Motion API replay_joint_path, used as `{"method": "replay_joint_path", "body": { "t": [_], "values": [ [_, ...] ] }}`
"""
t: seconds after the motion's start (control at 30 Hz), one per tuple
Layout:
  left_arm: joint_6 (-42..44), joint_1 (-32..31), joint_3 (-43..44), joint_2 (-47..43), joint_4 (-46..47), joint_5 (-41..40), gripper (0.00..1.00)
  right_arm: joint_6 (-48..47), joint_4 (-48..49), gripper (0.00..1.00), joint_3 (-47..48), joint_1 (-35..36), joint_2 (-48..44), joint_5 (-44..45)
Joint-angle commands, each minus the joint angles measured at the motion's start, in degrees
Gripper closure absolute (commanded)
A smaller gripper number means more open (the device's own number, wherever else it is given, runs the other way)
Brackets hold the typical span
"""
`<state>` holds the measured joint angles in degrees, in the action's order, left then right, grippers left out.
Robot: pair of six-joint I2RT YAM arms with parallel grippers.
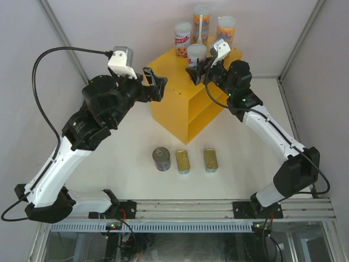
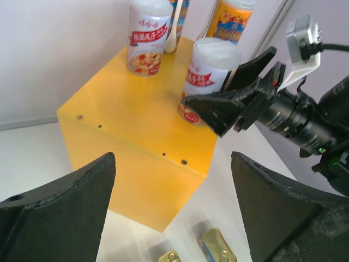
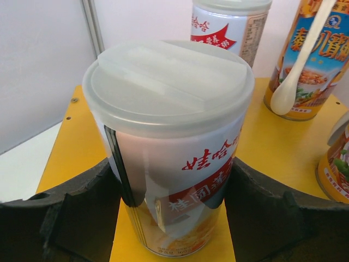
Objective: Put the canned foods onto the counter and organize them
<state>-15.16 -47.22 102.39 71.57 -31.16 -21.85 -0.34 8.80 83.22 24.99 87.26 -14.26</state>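
Note:
Bare yellow surface shows between the fourth white-red can [image 3: 169, 136] and the orange can, so my right gripper needs to move outward and bring the white-red can across the counter top toward the orange can.
The yellow counter [image 1: 180, 103] stands at the back centre. Three tall cans stand on its top: a white-red one [image 1: 183, 37], one with a white spoon [image 1: 201, 21] and an orange one [image 1: 226, 30]. My right gripper [image 1: 197, 66] is shut on a fourth tall white-red can [image 3: 169, 136], which stands upright on the counter top [image 3: 272, 147]. My left gripper [image 1: 155, 84] is open and empty, in the air by the counter's left corner. A dark round tin [image 1: 161, 159] and two flat gold-topped tins [image 1: 183, 161] [image 1: 210, 159] lie on the white table in front of the counter.
The counter's open side with its inner shelf [image 1: 204, 112] faces front right. White walls with metal posts close in the back and sides. In the left wrist view the right gripper [image 2: 229, 103] reaches over the counter [image 2: 136, 109] from the right.

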Motion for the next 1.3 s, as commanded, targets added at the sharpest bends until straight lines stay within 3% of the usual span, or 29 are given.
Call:
{"method": "replay_joint_path", "body": {
  "t": [0.0, 0.8, 0.93, 1.0, 1.17, 1.27],
  "values": [
    [-2.2, 0.2, -4.5, -4.3, 2.6, -2.0, 0.10, 0.7, 2.7, 1.00, 2.4, -1.2, 0.8, 1.6],
    [-13.3, 0.2, -34.4, -18.7, 0.1, -0.2, 0.10, 1.2, 0.7, 1.00, 7.4, -6.4, 6.1, 0.9],
    [-15.2, 0.0, -38.5, -20.0, 0.0, 1.0, 0.10, 1.5, 0.2, 0.96, 8.9, -6.8, 7.3, 1.2],
    [-15.8, -0.1, -40.1, -20.2, -0.3, 1.5, 0.01, 1.9, 0.1, 0.94, 9.3, -7.2, 7.6, 1.2],
    [-16.9, -0.7, -43.3, -20.8, -0.5, 2.1, 0.00, 2.7, -0.3, 0.90, 9.1, -7.2, 7.7, 0.7],
    [-17.2, -0.9, -44.8, -21.1, -0.6, 2.4, 0.00, 3.0, -0.2, 0.82, 8.1, -7.0, 7.2, 0.7]
  ]
}}
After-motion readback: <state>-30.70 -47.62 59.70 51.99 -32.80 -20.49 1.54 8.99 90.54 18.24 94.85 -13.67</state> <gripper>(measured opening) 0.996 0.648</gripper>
